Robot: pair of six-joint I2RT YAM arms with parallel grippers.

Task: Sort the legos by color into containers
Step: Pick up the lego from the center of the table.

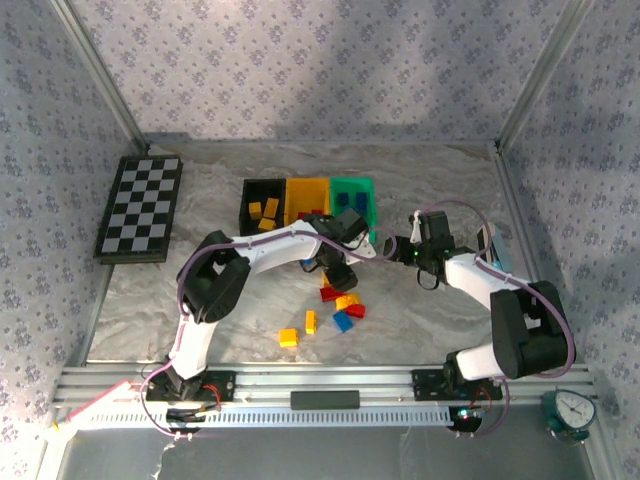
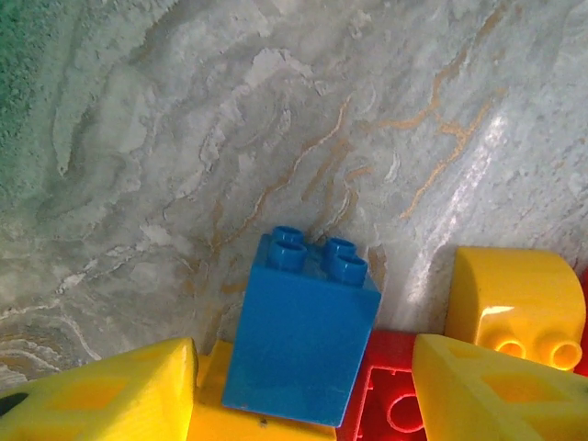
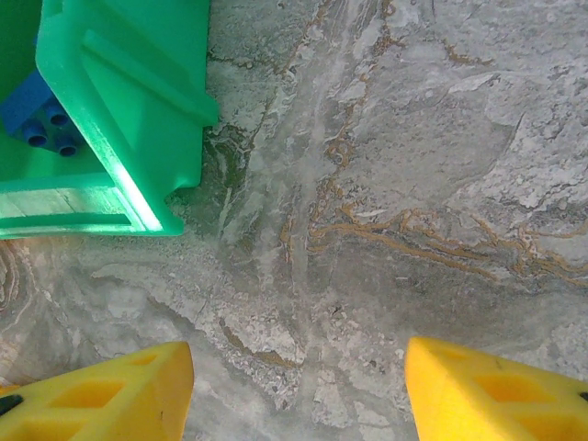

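Observation:
To grab the blue lego, my left gripper will lower its fingers to both sides first.
In the left wrist view a blue lego lies on its side on top of a red lego and a yellow one. My left gripper is open around it, with a gap on each side. Another yellow lego sits to its right. From above, the left gripper hangs over a small heap of red, yellow and blue legos. The black, yellow and green containers stand in a row behind. My right gripper is open over bare table, its fingers empty.
The green container's corner holds a blue lego at the upper left of the right wrist view. Loose yellow legos lie nearer the arm bases. A checkerboard lies at the far left. Metal posts and patterned walls ring the table.

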